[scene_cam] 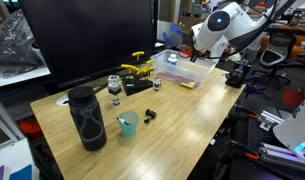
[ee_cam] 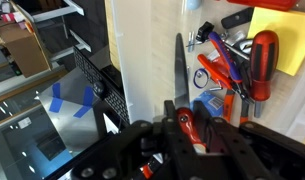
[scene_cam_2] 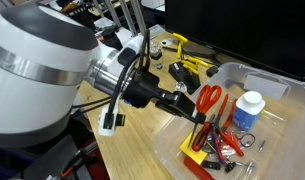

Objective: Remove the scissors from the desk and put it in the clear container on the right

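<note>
The gripper lowers the scissors over the tools in the clear container (scene_cam: 186,69) (ee_cam: 222,80) next, since they hang above the container's open top. Then it releases the scissors.
My gripper (scene_cam_2: 195,112) is shut on the scissors (scene_cam_2: 209,98), which have red-orange loop handles. It holds them in the air above the clear container (scene_cam_2: 237,72), near the container's end. In the wrist view the red handle sits between my jaws (ee_cam: 192,130) and the blades (ee_cam: 178,60) point away over the tub's contents. The container (scene_cam: 187,72) stands at the far edge of the light-wood desk (scene_cam: 182,120), under my arm (scene_cam: 220,28). The scissors are too small to make out in that exterior view.
The tub holds a red-handled screwdriver (ee_cam: 264,55), pliers (ee_cam: 220,62), a blue-labelled white bottle (scene_cam_2: 250,108) and a yellow item (scene_cam_2: 197,155). On the desk stand a black bottle (scene_cam: 87,118), a teal cup (scene_cam: 127,124), a yellow-and-black hex-key set (scene_cam: 139,68) and a dark monitor (scene_cam: 92,40).
</note>
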Robot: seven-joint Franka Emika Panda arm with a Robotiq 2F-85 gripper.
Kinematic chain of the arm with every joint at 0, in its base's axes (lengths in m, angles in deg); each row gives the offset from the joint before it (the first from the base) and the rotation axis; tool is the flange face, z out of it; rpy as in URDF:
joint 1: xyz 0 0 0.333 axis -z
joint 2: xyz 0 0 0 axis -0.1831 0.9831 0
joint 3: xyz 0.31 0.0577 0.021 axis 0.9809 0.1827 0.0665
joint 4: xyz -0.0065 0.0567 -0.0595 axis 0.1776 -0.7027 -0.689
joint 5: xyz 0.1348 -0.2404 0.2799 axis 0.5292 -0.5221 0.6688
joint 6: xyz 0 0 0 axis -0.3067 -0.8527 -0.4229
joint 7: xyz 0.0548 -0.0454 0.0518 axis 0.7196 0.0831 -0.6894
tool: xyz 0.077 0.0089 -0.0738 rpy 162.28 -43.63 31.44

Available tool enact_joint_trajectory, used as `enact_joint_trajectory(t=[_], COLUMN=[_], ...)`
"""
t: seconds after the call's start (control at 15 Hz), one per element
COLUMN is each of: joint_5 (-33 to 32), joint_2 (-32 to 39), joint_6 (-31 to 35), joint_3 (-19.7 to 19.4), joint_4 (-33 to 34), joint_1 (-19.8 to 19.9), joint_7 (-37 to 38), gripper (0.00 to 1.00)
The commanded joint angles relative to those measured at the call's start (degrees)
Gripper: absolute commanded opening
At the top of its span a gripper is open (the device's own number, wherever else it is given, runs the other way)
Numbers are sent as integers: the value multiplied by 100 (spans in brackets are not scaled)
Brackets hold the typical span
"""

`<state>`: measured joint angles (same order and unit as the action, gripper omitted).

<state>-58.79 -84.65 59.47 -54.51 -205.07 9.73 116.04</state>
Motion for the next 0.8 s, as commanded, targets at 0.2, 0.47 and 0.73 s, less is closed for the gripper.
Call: enact_joint_trajectory(t=[0.2,0.47,0.73], joint_5=[-17,9,12], joint_2=[633,814,783], joint_6=[-74,-57,-42], joint_3=[344,377,391], joint_4=[390,456,436], joint_1=[289,380,447], joint_7=[160,111,105], gripper=[6,43,68])
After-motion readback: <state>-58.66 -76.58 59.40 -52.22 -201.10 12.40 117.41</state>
